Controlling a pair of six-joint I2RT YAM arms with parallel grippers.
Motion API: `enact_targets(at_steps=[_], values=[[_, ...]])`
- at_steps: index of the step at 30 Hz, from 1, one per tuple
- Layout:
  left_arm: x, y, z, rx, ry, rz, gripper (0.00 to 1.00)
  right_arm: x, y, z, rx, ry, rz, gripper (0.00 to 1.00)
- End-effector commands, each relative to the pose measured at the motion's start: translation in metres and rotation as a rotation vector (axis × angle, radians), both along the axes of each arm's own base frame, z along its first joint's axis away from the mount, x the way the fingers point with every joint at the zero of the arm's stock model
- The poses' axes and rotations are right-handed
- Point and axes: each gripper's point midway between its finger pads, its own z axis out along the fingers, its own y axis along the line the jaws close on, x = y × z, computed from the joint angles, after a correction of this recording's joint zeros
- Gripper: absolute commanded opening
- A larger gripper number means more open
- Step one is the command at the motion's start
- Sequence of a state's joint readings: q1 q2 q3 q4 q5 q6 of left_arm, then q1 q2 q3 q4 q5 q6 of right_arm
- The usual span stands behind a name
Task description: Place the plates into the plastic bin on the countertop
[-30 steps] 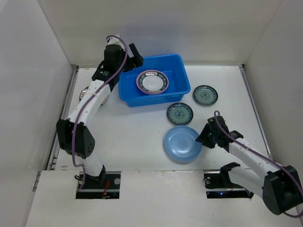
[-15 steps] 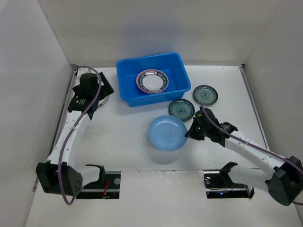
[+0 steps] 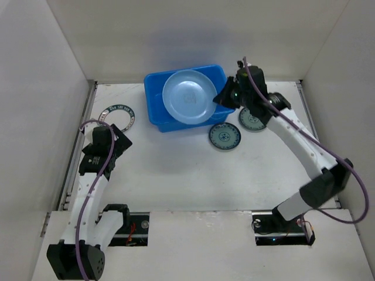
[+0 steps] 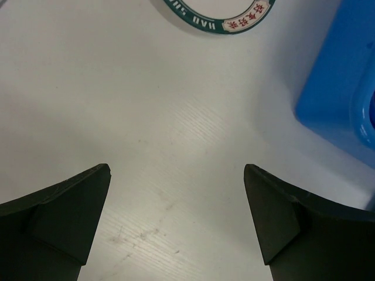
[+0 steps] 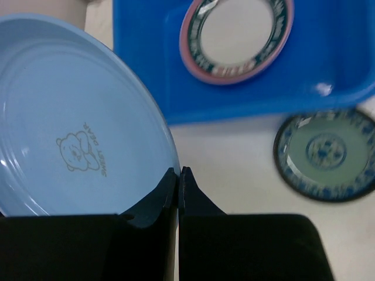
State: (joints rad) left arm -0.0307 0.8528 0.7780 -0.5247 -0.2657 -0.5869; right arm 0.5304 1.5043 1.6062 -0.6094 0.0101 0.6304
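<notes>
The light blue plate (image 3: 187,96) still hangs above the bin's stacked plates; my right gripper will next move down and outward, lowering it onto them.
My right gripper (image 3: 220,98) is shut on the rim of the large light blue plate (image 3: 187,96) and holds it in the air over the blue plastic bin (image 3: 157,118). In the right wrist view the gripper (image 5: 178,173) pinches the plate (image 5: 70,129), and the bin (image 5: 328,52) below holds a white patterned-rim plate on a pink one (image 5: 237,38). A teal patterned plate (image 3: 224,137) lies in front of the bin; another (image 3: 253,122) is half hidden by my right arm. A white plate with a dark rim (image 3: 117,115) lies at the left. My left gripper (image 3: 119,140) is open and empty above the countertop (image 3: 176,170).
White walls bound the countertop on the left, back and right. In the left wrist view the white rimmed plate (image 4: 222,14) is at the top edge and the bin's corner (image 4: 340,99) at the right, with bare countertop (image 4: 176,175) between my open fingers.
My right gripper lifted the light blue plate from the countertop's middle up and back over the bin. My left arm pulled back from the bin toward the near left.
</notes>
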Motion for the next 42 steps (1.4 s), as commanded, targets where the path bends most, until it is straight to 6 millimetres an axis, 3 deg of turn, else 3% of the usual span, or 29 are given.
enact_targets(at_steps=[1,5,9,13,17,21,24,26,29,32,35,38,42], values=[[-0.01,-0.005,-0.007,-0.059,0.004,0.019,1.0,0.07,-0.006,-0.004,-0.042,-0.041,-0.047,0.0],[-0.018,-0.01,-0.013,-0.097,-0.006,0.018,1.0,0.142,0.002,-0.032,-0.068,-0.029,-0.067,0.0],[-0.021,-0.016,-0.014,-0.157,-0.011,0.016,1.0,0.185,0.012,-0.066,-0.077,-0.01,-0.09,0.0],[-0.016,-0.019,-0.017,-0.227,-0.029,0.04,1.0,0.21,0.02,-0.099,-0.093,0.008,-0.095,0.03],[0.0,-0.017,-0.028,-0.266,-0.034,0.049,1.0,0.219,0.016,-0.131,-0.129,0.041,-0.113,0.11],[0.021,-0.006,-0.036,-0.336,-0.059,0.105,1.0,0.219,0.013,-0.137,-0.145,0.04,-0.116,0.26],[0.035,0.006,-0.042,-0.388,-0.082,0.163,1.0,0.212,0.014,-0.126,-0.144,0.008,-0.102,0.51],[0.044,0.014,-0.046,-0.415,-0.111,0.204,1.0,0.206,0.012,-0.111,-0.136,-0.026,-0.096,0.6],[0.059,0.023,-0.055,-0.469,-0.144,0.259,0.99,0.188,0.007,-0.07,-0.102,-0.112,-0.091,0.74],[0.077,0.03,-0.064,-0.514,-0.178,0.295,0.95,0.16,0.004,-0.029,-0.055,-0.201,-0.077,0.78],[0.093,0.041,-0.073,-0.53,-0.21,0.325,0.89,0.124,-0.003,-0.002,-0.009,-0.259,-0.062,0.79],[0.109,0.055,-0.082,-0.54,-0.242,0.362,0.82,0.085,-0.016,0.006,0.026,-0.286,-0.057,0.79],[0.124,0.065,-0.097,-0.564,-0.25,0.4,0.77,0.04,-0.036,0.001,0.044,-0.288,-0.064,0.79]])
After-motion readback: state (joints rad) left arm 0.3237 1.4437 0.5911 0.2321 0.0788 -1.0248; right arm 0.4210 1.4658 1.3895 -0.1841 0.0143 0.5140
